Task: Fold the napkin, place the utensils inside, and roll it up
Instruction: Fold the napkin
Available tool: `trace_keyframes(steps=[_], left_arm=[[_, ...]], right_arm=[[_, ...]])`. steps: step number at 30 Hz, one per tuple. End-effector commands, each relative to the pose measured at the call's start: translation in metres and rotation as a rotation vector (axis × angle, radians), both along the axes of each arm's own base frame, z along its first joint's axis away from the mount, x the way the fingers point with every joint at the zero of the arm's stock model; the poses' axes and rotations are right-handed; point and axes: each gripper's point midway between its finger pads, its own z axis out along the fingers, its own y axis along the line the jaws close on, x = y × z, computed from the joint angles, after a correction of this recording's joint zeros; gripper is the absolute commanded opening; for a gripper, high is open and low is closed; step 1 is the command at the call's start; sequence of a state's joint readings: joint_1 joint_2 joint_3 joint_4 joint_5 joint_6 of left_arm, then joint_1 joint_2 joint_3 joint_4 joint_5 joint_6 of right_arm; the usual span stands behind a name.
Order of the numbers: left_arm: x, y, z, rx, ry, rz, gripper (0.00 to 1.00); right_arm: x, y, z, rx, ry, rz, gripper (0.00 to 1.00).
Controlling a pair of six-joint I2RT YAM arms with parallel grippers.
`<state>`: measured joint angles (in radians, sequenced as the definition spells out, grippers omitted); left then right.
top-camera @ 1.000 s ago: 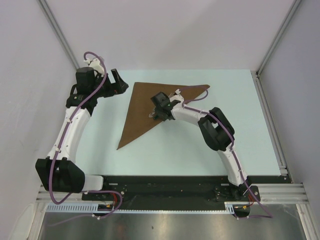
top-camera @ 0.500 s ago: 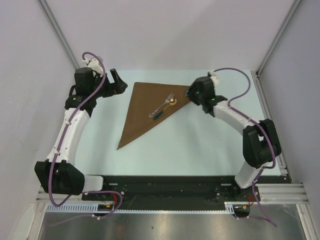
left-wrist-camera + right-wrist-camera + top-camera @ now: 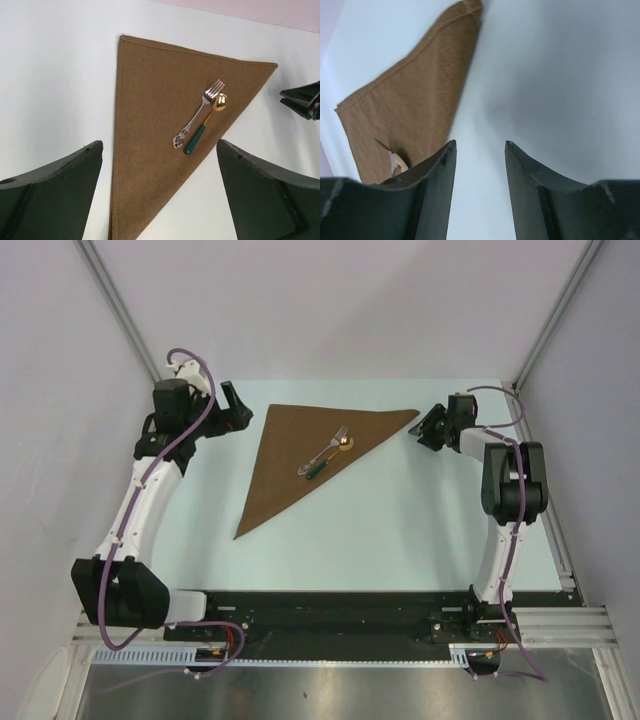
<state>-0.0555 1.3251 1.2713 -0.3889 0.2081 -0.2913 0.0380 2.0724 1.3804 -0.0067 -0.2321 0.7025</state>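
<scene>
I need to move my right gripper outward next and lower its open fingers around the napkin's pointed tip (image 3: 416, 412) beside it, because that tip is clear of the fork (image 3: 331, 447) and the spoon.
The brown napkin (image 3: 300, 455) lies flat on the table, folded into a triangle; it also shows in the left wrist view (image 3: 160, 130) and the right wrist view (image 3: 410, 105). A silver fork (image 3: 331, 447) and a gold spoon with a dark green handle (image 3: 327, 462) lie side by side on it near its right edge, clear in the left wrist view: the fork (image 3: 197, 115), the spoon (image 3: 204, 126). My left gripper (image 3: 235, 408) is open and empty, just left of the napkin's far left corner. My right gripper (image 3: 428, 429) is open and empty, just right of the napkin's right corner.
The pale table (image 3: 400, 530) is walled by grey panels at left, right and back. A black rail (image 3: 330, 605) with the arm bases runs along the near edge.
My right gripper let go of the utensils on the napkin and drew back to the right, off the cloth, to beyond its right corner. The left arm has barely moved.
</scene>
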Motion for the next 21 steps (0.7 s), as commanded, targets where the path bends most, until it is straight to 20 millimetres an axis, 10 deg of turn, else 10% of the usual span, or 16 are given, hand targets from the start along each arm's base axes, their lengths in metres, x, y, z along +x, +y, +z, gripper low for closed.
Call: trace_keyframes(steps=[1, 21], left_arm=[[0.009, 0.01, -0.007, 0.045, -0.009, 0.03, 1.0], [0.013, 0.016, -0.018, 0.077, 0.025, 0.05, 1.0]], right_arm=[[0.034, 0.002, 0.026, 0.043, -0.117, 0.032, 0.48], [0.087, -0.011, -0.035, 0.092, -0.05, -0.086, 0.47]])
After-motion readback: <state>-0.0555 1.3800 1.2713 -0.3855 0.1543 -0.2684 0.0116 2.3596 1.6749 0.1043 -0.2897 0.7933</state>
